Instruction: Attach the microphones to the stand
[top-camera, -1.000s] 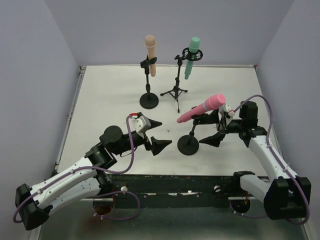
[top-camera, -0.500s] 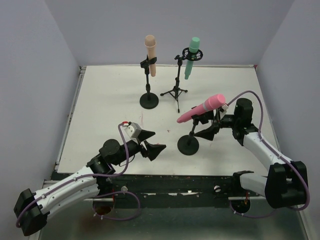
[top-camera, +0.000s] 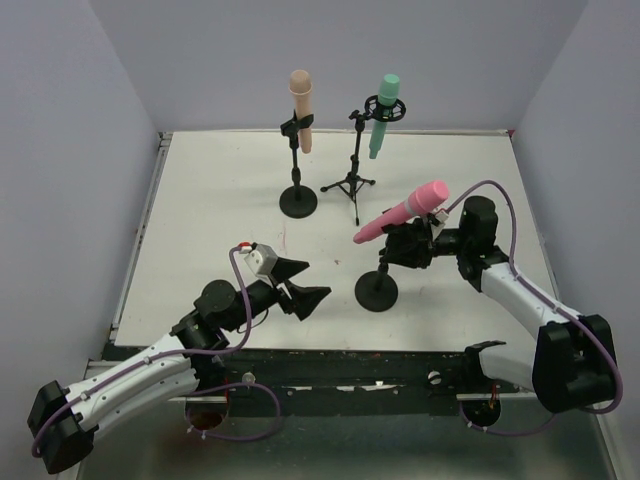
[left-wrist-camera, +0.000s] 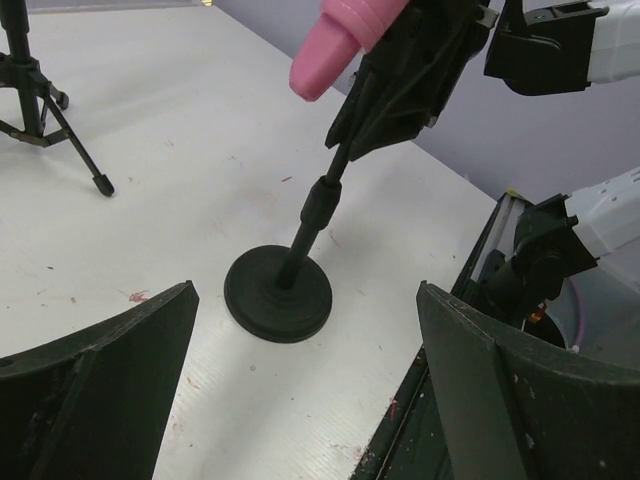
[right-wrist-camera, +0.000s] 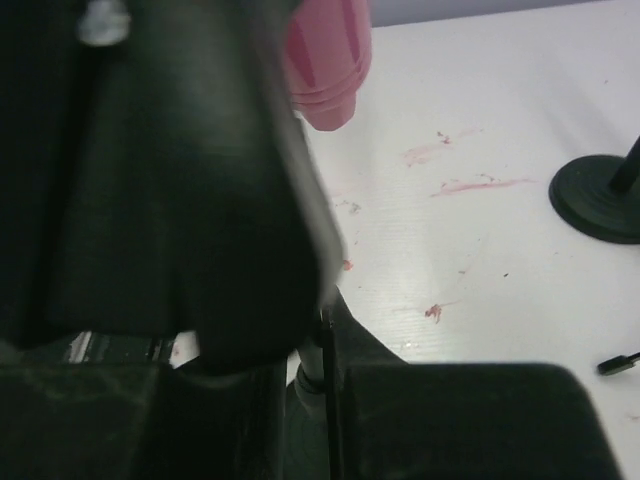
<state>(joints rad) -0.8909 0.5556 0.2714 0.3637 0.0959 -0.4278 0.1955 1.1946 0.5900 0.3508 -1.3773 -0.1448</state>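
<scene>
The robot's right gripper will next take this stand outward to the empty table (top-camera: 427, 188) beside the tripod, because the other stands are at the back.
The pink microphone (top-camera: 402, 213) lies tilted in the clip of the near stand (top-camera: 377, 291), which has a round black base. My right gripper (top-camera: 410, 246) is shut on that stand's clip just under the microphone; in the left wrist view its dark fingers (left-wrist-camera: 400, 80) wrap the clip below the pink microphone (left-wrist-camera: 335, 45). My left gripper (top-camera: 300, 286) is open and holds nothing, to the left of the base (left-wrist-camera: 278, 295). The beige microphone (top-camera: 301, 108) and the green microphone (top-camera: 382, 115) sit in stands at the back.
The beige microphone's stand (top-camera: 298, 200) has a round base; the green one's is a tripod (top-camera: 350, 183). Grey walls close in the white table (top-camera: 200, 210) on three sides. A black rail (top-camera: 350, 365) runs along the near edge.
My right gripper has moved left onto the near stand's clip and shut on it. My left arm drew back toward the near edge, still open.
</scene>
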